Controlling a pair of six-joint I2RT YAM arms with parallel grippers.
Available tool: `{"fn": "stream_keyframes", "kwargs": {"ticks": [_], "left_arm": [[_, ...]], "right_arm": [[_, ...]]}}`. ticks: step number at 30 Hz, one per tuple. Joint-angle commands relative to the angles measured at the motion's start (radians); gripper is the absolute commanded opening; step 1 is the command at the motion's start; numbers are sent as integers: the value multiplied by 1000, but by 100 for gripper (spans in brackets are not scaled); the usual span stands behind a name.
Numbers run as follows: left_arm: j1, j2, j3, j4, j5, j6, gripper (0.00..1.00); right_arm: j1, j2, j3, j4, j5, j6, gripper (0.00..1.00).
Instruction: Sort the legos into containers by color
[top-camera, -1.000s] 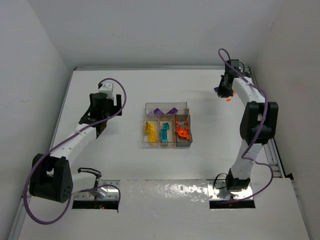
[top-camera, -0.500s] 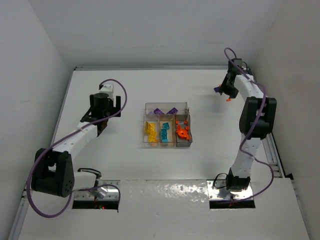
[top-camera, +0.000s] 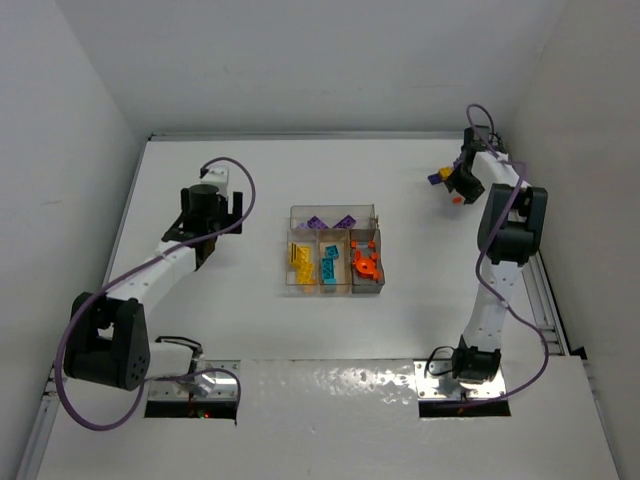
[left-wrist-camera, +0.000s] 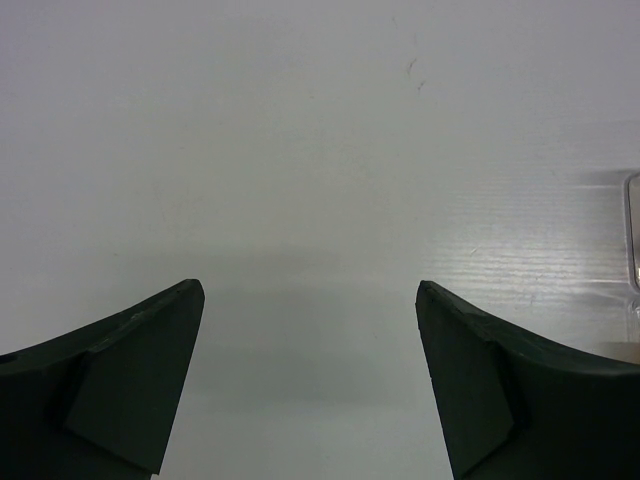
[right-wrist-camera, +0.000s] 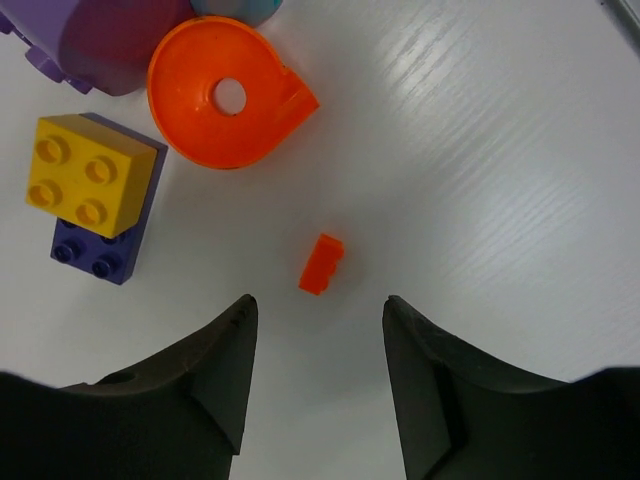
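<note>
My right gripper will next go down over the tiny orange-red lego (top-camera: 457, 199) (right-wrist-camera: 321, 264), which is centred ahead of the gripper's open gap, and then close across the lego's narrow body.
My right gripper (right-wrist-camera: 318, 305) is open, just short of a tiny orange-red lego (right-wrist-camera: 321, 264) that lies loose on the table ahead of the gap. Beyond it lie a round orange piece (right-wrist-camera: 228, 95) and a yellow brick (right-wrist-camera: 90, 182) stacked on a purple one (right-wrist-camera: 95, 252). From above, the right gripper (top-camera: 457, 186) hovers at the far right by that cluster (top-camera: 440, 180). The tray (top-camera: 334, 212) of containers holds purple (top-camera: 330, 222), yellow (top-camera: 299, 261), teal (top-camera: 328, 262) and orange (top-camera: 365, 262) legos, one colour per section. My left gripper (left-wrist-camera: 310, 290) is open over bare table, left of the tray.
A purple rounded piece (right-wrist-camera: 105, 40) and a bit of teal (right-wrist-camera: 240, 6) sit at the top edge of the right wrist view. The right wall and a rail (top-camera: 540, 290) run close beside the right arm. The tray's edge (left-wrist-camera: 632, 230) shows at the right of the left wrist view.
The right gripper's jaws have spread open and its arm has swung toward the right wall. The left arm has barely moved.
</note>
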Motion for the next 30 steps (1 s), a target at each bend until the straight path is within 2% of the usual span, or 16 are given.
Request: {"fn": "stream_keyframes", "kwargs": {"ticks": [1,9,12,18,20,21,24,27,29,30], "left_arm": [[13,6,38,15,11,5,86],[13,5,39,20,5,8,86],[13,2,38,16,2,9,85],[13,-4,33,16,-3,5,86],[13,-4,32,21,-3,8,86],[13,-4,30,23,-1,8,86],[13,-4,32,26,3,6,86],[13,-8,29,26,2,8,86],[13,-11,24,26,0,9,86],[13,-11,18,26,2,15,86]], "right_arm": [[-2,35,52,32,-2,55,53],[-5,84,59,31,12,94,51],[-12,100,69,28,16,100,45],[-17,84,26,24,22,106,22],[-17,74,6,43,30,97,4],[-17,67,-6,52,29,71,0],[-11,45,7,61,-11,-12,0],[50,-35,-37,73,4,-176,0],[131,-187,-115,145,78,-317,0],[164,-316,-234,238,76,-371,0]]}}
